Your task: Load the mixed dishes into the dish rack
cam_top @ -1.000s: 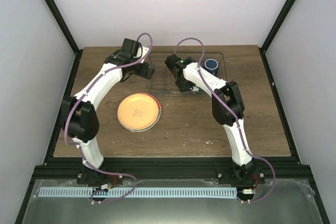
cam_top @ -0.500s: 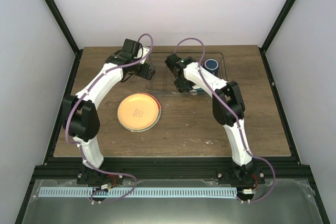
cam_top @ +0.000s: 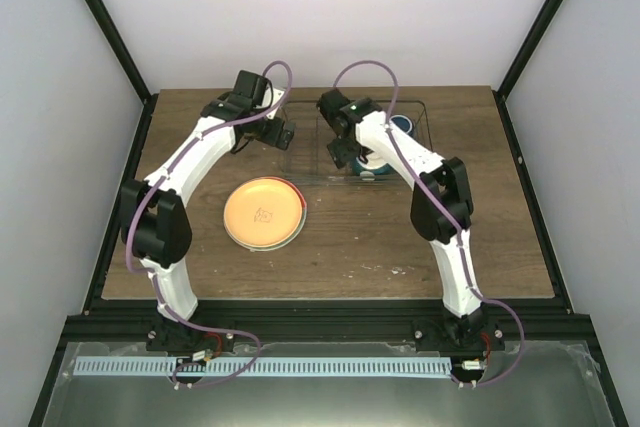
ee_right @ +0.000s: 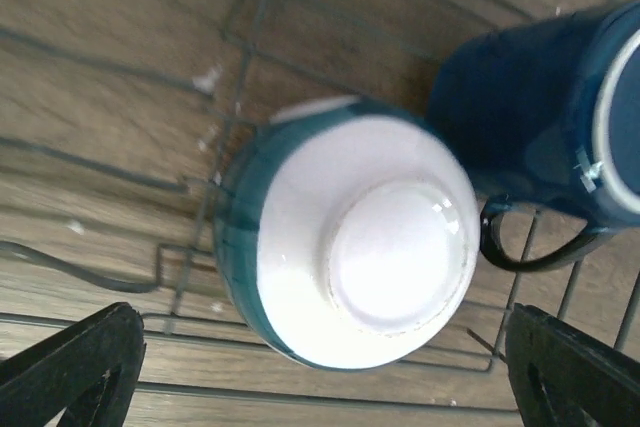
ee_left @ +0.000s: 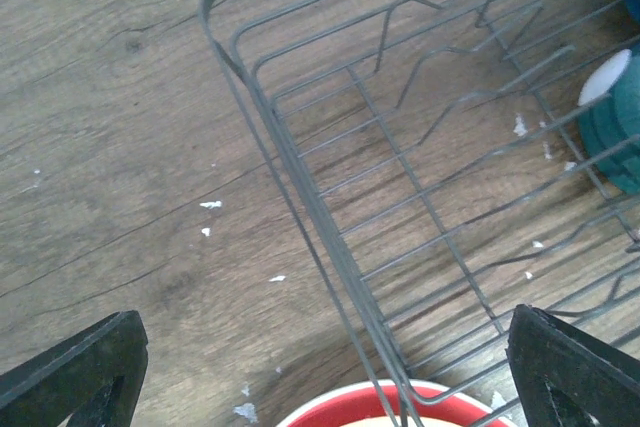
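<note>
My left gripper needs to move back and down next, onto the orange-yellow plate's left edge, because that plate is on top of the red one.
The grey wire dish rack [cam_top: 312,137] stands at the back of the table, and its near-left corner [ee_left: 300,177] fills the left wrist view. Inside it a small bowl [ee_right: 350,247] lies upside down, white base up with a teal side, also seen from above [cam_top: 374,166]. The dark blue mug [ee_right: 530,117] stands beside the bowl [cam_top: 403,124]. An orange-yellow plate [cam_top: 264,213] with a red rim showing round it lies on the table in front of the rack; its red edge [ee_left: 400,409] shows by the rack corner. My left gripper [ee_left: 320,377] is open over that corner [cam_top: 284,135]. My right gripper [ee_right: 320,367] is open above the bowl [cam_top: 343,152], touching nothing.
Black frame rails [cam_top: 120,57] run along both sides of the wooden table [cam_top: 480,237]. White specks dot the wood [ee_left: 210,205] left of the rack. Upright wire dividers [ee_left: 440,67] stand inside the rack.
My right gripper has risen and drawn back from the bowl, which now shows in the rack in the top view. The left arm has hardly moved.
</note>
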Controlling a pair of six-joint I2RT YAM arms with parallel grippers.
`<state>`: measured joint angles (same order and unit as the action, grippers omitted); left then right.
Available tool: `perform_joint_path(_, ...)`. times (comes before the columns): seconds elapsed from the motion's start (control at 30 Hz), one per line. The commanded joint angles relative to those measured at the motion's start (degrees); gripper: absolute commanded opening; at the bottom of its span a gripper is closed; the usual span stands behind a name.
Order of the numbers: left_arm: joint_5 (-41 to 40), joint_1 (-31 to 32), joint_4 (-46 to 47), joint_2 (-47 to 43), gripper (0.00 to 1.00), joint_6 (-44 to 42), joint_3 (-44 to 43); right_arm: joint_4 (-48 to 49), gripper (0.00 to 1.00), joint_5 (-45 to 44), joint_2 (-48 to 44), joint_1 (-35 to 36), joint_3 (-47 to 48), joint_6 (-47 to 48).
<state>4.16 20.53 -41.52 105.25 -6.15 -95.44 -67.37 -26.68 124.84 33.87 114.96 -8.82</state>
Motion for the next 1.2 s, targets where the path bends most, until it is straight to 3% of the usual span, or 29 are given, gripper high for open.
perform_joint_path(0.0,-6.4,-0.8,-5.8,2.8,1.00,1.7,-4.6,3.4,1.00,10.7,-6.4,-2.6,5.9,0.3)
perform_joint_path(0.13,-7.5,-3.5,-12.0,2.7,1.00,7.5,-4.5,5.8,1.00,17.4,-10.1,-5.7,5.9,0.0)
perform_joint_path(0.33,-13.5,-4.5,-17.6,-1.8,1.00,12.2,2.5,5.1,1.00,19.6,-12.1,-10.5,5.5,-0.6)
perform_joint_path(0.8,-9.8,-4.6,-27.6,-10.5,0.99,18.4,15.4,5.4,1.00,19.5,-9.6,-14.7,8.9,0.5)
perform_joint_path(1.17,-5.6,-4.6,-21.3,-9.4,0.76,18.9,24.4,4.0,1.00,18.3,-8.8,-14.7,9.7,0.8)
